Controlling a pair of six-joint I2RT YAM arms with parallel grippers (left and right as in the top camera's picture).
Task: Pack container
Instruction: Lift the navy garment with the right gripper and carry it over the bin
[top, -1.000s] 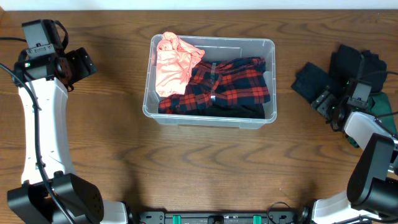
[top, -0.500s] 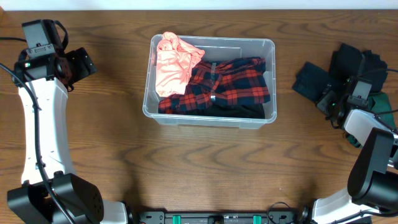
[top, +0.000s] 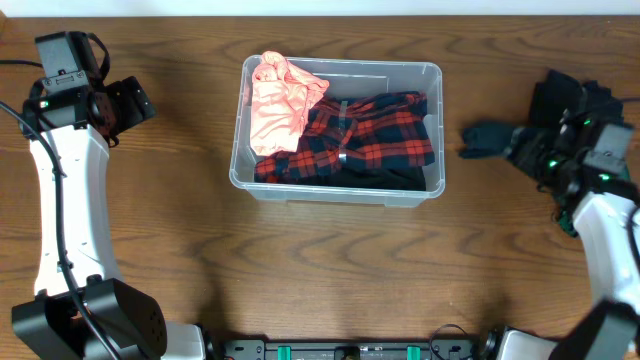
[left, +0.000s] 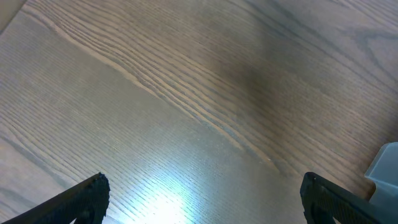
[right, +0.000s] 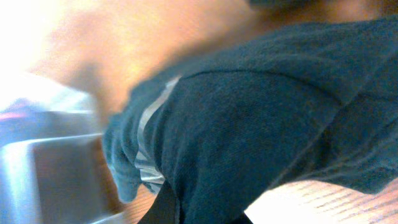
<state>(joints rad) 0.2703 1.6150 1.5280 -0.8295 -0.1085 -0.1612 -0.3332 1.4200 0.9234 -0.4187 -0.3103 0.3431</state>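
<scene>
My right gripper should next lift the dark garment and carry it away from my base, over the far side of the bin.
The container (top: 338, 193), a clear plastic bin, stands at the table's middle back; it shows blurred at the left of the right wrist view (right: 43, 162). Inside lie a pink garment (top: 279, 102) on the left and a red plaid shirt (top: 368, 136). My right gripper (top: 537, 152) is shut on a dark garment (top: 486, 138) to the right of the bin, and a flap of the cloth trails toward the bin. In the right wrist view this dark garment (right: 267, 118) fills the frame above my right gripper (right: 189, 210). My left gripper (top: 136, 100) stands open over bare wood at the far left (left: 202, 199).
A pile of dark clothes (top: 568, 98) lies at the right edge behind the right gripper. A corner of the bin (left: 385, 168) shows at the right of the left wrist view. Bare wooden table (top: 330, 270) stretches in front of the bin.
The right gripper has shut on the dark garment and pulled it up from the pile, its flap now stretched toward the bin. The left arm has not moved.
</scene>
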